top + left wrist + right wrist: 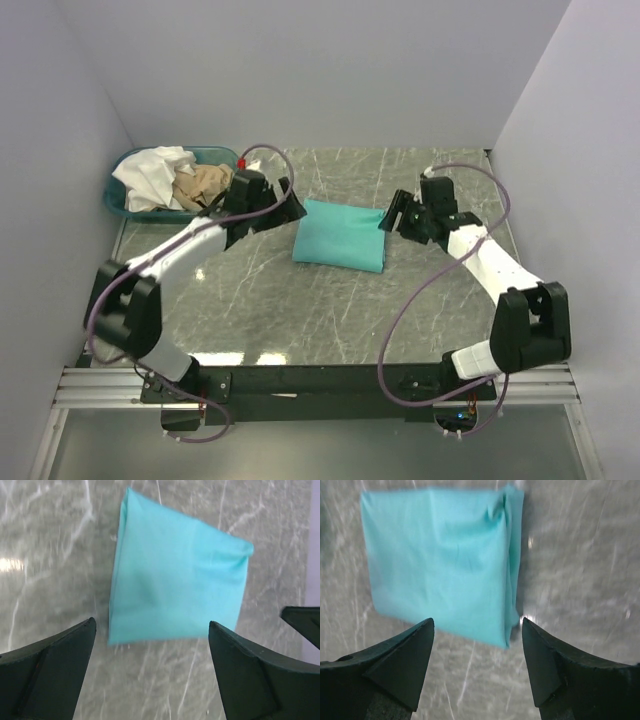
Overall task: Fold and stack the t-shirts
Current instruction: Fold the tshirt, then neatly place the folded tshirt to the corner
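Observation:
A lower layer sticks out unevenly at the near end of the teal-green t-shirt's closest edge [383, 257] [510, 621]. I should next move my right gripper down and back over that end and close it.
A teal-green t-shirt [340, 235] lies folded into a neat rectangle in the middle of the table; it also shows in the left wrist view [175, 575] and the right wrist view [445, 560]. A white t-shirt [152, 175] and a tan-beige t-shirt [203, 185] lie crumpled in the basket at the back left. My left gripper [292, 208] is open and empty just left of the folded shirt, above the table [152, 626]. My right gripper [388, 222] is open and empty just right of the shirt [477, 625].
A shallow teal plastic basket [118, 200] stands at the back left corner of the grey marbled table [330, 310]. White walls close in the table on the left, back and right.

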Robot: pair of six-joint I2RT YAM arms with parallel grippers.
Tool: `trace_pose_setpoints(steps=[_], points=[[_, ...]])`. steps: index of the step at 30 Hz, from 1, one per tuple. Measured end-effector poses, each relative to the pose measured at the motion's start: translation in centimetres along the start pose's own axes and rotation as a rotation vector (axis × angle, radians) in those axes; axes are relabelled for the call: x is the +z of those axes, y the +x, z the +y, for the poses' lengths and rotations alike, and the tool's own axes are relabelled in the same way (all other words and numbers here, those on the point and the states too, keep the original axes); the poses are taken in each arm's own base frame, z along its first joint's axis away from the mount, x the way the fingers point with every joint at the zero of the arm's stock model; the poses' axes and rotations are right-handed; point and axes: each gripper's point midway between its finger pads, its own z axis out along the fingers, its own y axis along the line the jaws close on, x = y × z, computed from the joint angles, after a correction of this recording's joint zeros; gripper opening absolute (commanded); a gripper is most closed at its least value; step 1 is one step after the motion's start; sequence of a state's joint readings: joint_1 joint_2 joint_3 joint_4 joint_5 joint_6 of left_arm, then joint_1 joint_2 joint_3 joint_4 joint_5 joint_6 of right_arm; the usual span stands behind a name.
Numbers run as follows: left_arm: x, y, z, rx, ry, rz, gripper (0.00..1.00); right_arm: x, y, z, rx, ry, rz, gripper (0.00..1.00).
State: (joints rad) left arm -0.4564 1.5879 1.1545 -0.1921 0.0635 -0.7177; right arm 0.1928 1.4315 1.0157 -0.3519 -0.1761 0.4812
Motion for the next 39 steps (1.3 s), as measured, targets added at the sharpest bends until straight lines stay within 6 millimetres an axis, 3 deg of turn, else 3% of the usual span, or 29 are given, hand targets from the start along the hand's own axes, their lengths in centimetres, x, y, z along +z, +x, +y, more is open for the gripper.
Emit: trace_pose_setpoints(steps=[5, 10, 13, 14, 19, 24, 28, 31, 39], points=[[-4.4, 4.3, 0.8, -0.022, 0.020, 0.009, 0.99, -0.8, 3.8, -0.6, -0.019, 0.006, 0.054, 0.77], [-7.1, 9.1, 2.9, -0.052, -0.001, 0.056, 1.00, -0.4, 4.4, -1.1, -0.018, 0.019, 0.063, 0.74], [-8.4, 10.5, 4.2, -0.076, -0.019, 0.056, 0.99, 0.8, 4.6, -1.4, -0.021, 0.028, 0.082, 0.66], [-8.9, 10.8, 4.5, -0.085, -0.024, 0.050, 0.99, 1.4, 4.9, -1.6, -0.022, 0.038, 0.099, 0.61], [-11.1, 10.7, 5.3, -0.120, -0.024, -0.004, 0.99, 5.1, 5.9, -2.8, -0.021, 0.109, 0.180, 0.55], [-12.6, 9.7, 5.3, -0.138, -0.012, -0.066, 0.99, 6.7, 7.7, -3.8, -0.036, 0.162, 0.234, 0.42], [-12.9, 9.7, 5.7, -0.140, -0.026, -0.078, 0.99, 7.1, 8.6, -3.6, -0.057, 0.172, 0.254, 0.16], [-12.9, 9.8, 6.2, -0.138, -0.045, -0.076, 0.99, 7.2, 8.7, -3.6, -0.058, 0.175, 0.253, 0.01], [-12.8, 9.6, 6.6, -0.133, -0.064, -0.090, 0.99, 6.0, 8.9, -5.0, -0.053, 0.267, 0.271, 0.00]])
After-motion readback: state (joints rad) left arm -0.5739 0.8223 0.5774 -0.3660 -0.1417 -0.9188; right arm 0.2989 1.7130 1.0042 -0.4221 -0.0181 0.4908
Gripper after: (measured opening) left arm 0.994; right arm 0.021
